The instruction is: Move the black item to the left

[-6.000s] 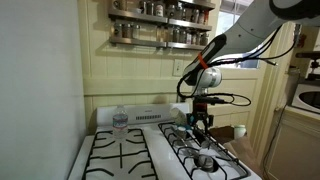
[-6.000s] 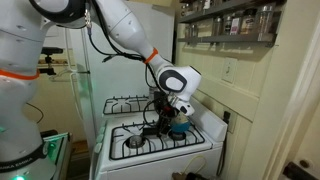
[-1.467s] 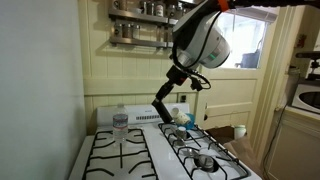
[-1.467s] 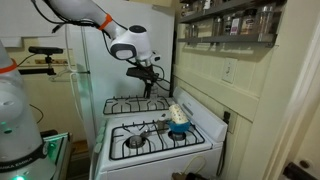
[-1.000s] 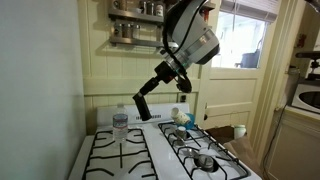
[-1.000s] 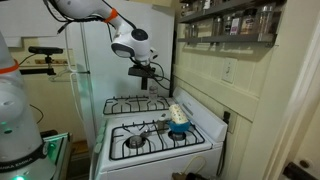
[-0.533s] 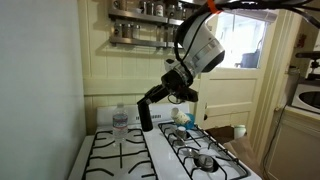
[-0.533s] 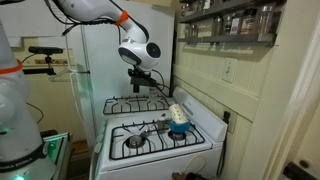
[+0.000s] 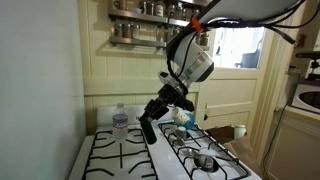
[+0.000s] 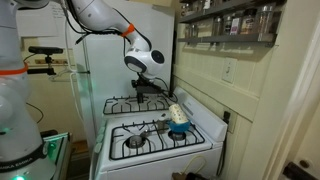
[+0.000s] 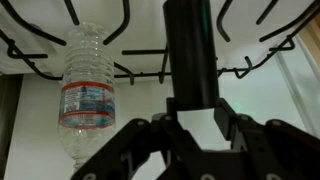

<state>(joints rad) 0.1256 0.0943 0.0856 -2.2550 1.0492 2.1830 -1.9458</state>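
I should next move the black cylinder with my gripper toward the water bottle and down onto the grate (image 9: 130, 153) beside that bottle to let it go, because it is hanging above the stove.
My gripper (image 9: 152, 113) is shut on the black item (image 9: 146, 129), a slim black cylinder that hangs from the fingers just above the white stove (image 9: 150, 158) between the burner grates. In the wrist view the black item (image 11: 190, 45) runs up from between my fingers (image 11: 192, 108). In an exterior view the gripper (image 10: 143, 88) is low over the far burners and the item is hard to make out.
A clear water bottle (image 9: 120, 122) stands at the back of the stove and shows in the wrist view (image 11: 88, 80). Black grates (image 9: 115, 156) cover the burners. A blue and yellow object (image 10: 178, 120) sits on the near burners. Spice shelves (image 9: 160, 25) hang behind.
My gripper has come down with the black item, from higher above the stove to low over the surface near the water bottle.
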